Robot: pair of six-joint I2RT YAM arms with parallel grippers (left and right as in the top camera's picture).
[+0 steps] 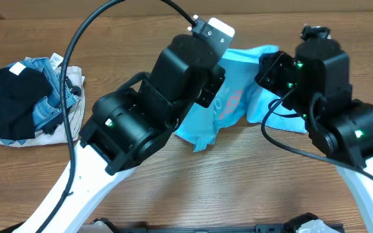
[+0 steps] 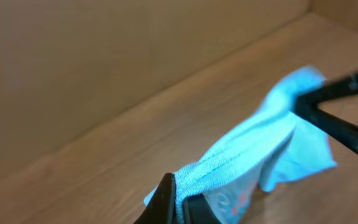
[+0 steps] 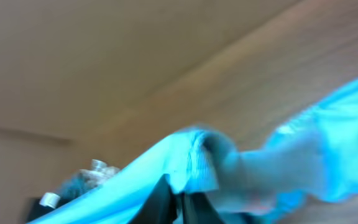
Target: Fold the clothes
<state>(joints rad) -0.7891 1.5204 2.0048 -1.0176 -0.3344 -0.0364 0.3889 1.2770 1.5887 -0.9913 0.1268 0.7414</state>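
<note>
My left gripper should rise toward the pile of clothes next, then go down to release the fold, as bare wood lies to its left in the overhead view.
The clothes are one light-blue T-shirt (image 1: 238, 97) with red-and-white print, bunched on the wooden table between my two arms. In the left wrist view my left gripper (image 2: 180, 188) is shut on a stitched hem of the shirt (image 2: 241, 155), which stretches away to the right toward a black part of the other arm (image 2: 340, 118). In the right wrist view my right gripper (image 3: 178, 194) is closed on a folded edge of the blue cloth (image 3: 197, 158), which drapes over both fingers. From overhead, the arm bodies (image 1: 173, 84) hide both sets of fingertips.
A heap of other garments (image 1: 24, 97), black cloth and denim on a white one, lies at the table's left edge. It shows blurred in the right wrist view (image 3: 82, 177). A cardboard back wall (image 2: 104, 62) rises behind the table. The right arm (image 1: 322, 84) stands over the shirt's right side.
</note>
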